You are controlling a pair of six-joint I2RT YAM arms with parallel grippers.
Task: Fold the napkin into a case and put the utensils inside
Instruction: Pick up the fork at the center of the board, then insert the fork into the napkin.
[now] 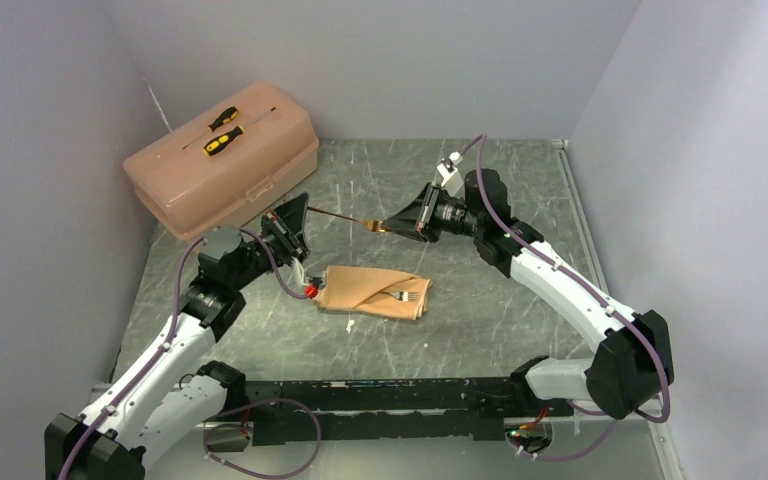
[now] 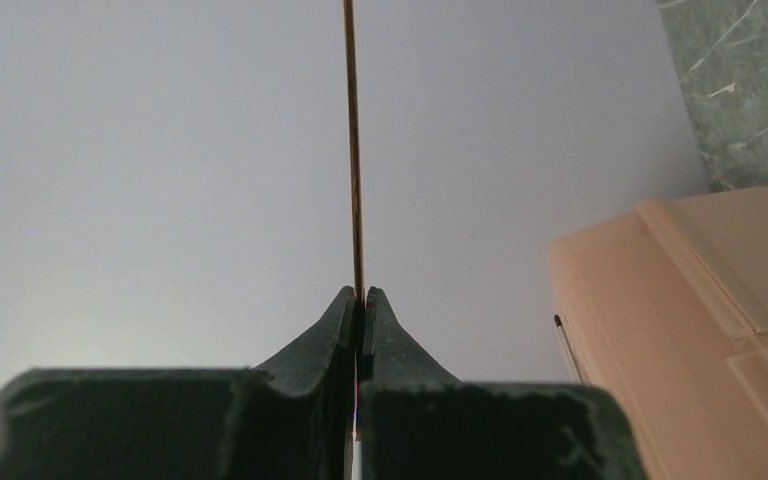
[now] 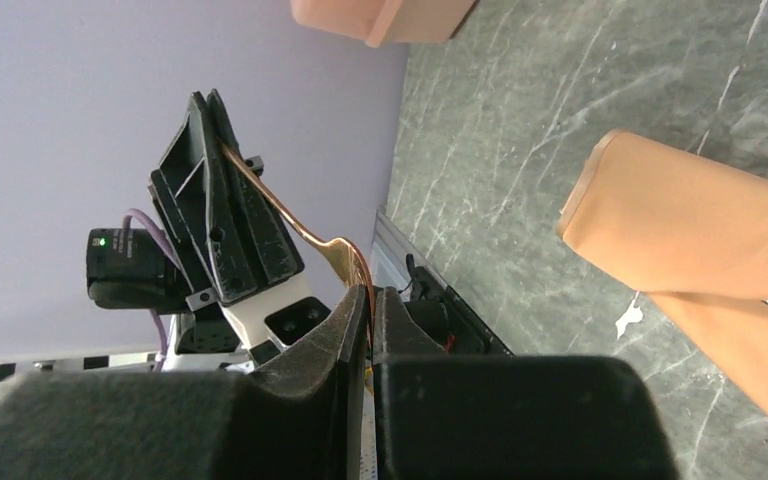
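Observation:
The fork's teeth show at the napkin's open end (image 1: pixel 407 296), so my right gripper should next lower back there, slide the thin golden utensil (image 1: pixel 340 217) under the napkin's fold and release.
The napkin (image 1: pixel 370 290) lies folded as a peach-tan case in the middle of the table, and in the right wrist view the napkin (image 3: pixel 700 230) is at the right. A fork (image 1: pixel 410 296) sticks out of its right end, tines showing. A thin golden utensil (image 1: pixel 340 217) hangs in the air between both arms. My left gripper (image 1: pixel 305 208) is shut on its handle end; in the left wrist view the utensil (image 2: pixel 353 150) rises edge-on out of the closed left gripper (image 2: pixel 361 296). My right gripper (image 1: pixel 383 228) is shut on its wider end, and the utensil (image 3: pixel 305 230) runs into the right gripper (image 3: pixel 370 293).
A pink plastic toolbox (image 1: pixel 222 165) stands at the back left with two yellow-and-black screwdrivers (image 1: pixel 222 130) on its lid. Grey walls close in the left, back and right sides. The marbled tabletop (image 1: pixel 520 190) lies below both grippers.

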